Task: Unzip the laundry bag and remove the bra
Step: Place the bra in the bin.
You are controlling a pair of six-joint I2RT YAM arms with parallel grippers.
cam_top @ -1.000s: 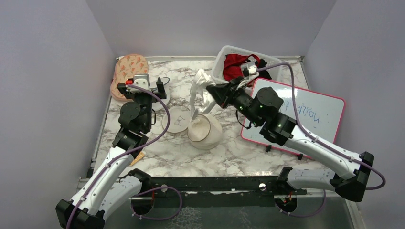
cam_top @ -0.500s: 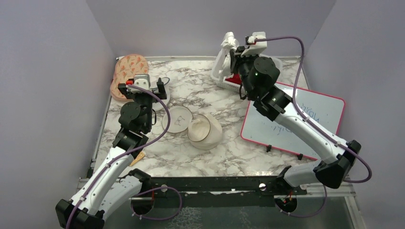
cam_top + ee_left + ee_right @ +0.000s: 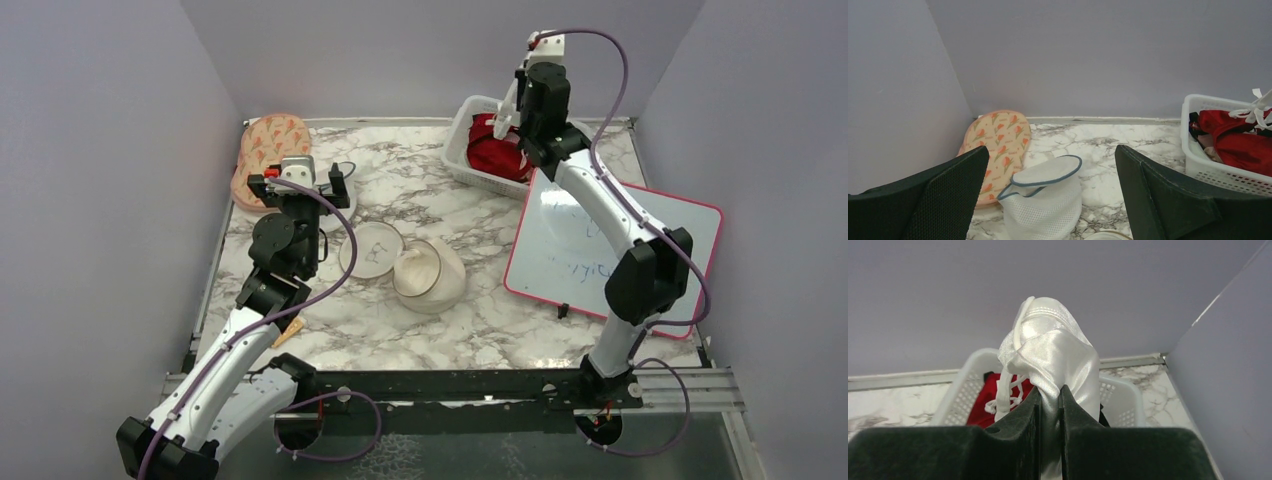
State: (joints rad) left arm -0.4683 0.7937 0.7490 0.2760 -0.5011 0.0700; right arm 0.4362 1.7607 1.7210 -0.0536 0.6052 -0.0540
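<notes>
I need to tilt my right gripper downward next. Then I need to bring the white satin bra down onto the red garment [image 3: 497,150] before I open the gripper.
The cream laundry bag [image 3: 432,275] lies open in the middle of the table, its flat lid [image 3: 370,250] with the line drawing folded out to its left. My right gripper [image 3: 512,112] is raised at the back, over the white basket [image 3: 462,140]. In the right wrist view it [image 3: 1049,390] is shut on the white satin bra [image 3: 1053,345], whose straps hang over the basket. My left gripper [image 3: 300,185] is open and empty, left of the bag. In the left wrist view it [image 3: 1052,155] points at the back wall.
The basket [image 3: 965,390] holds a red garment [image 3: 985,400]. An orange-patterned pouch [image 3: 1000,145] leans at the back left. A white-and-grey mesh pouch [image 3: 1043,210] stands in front of my left gripper. A pink-framed whiteboard [image 3: 620,240] lies on the right.
My right gripper has carried the bra from above the cream bag back and to the right, to above the basket. The left arm has not moved.
</notes>
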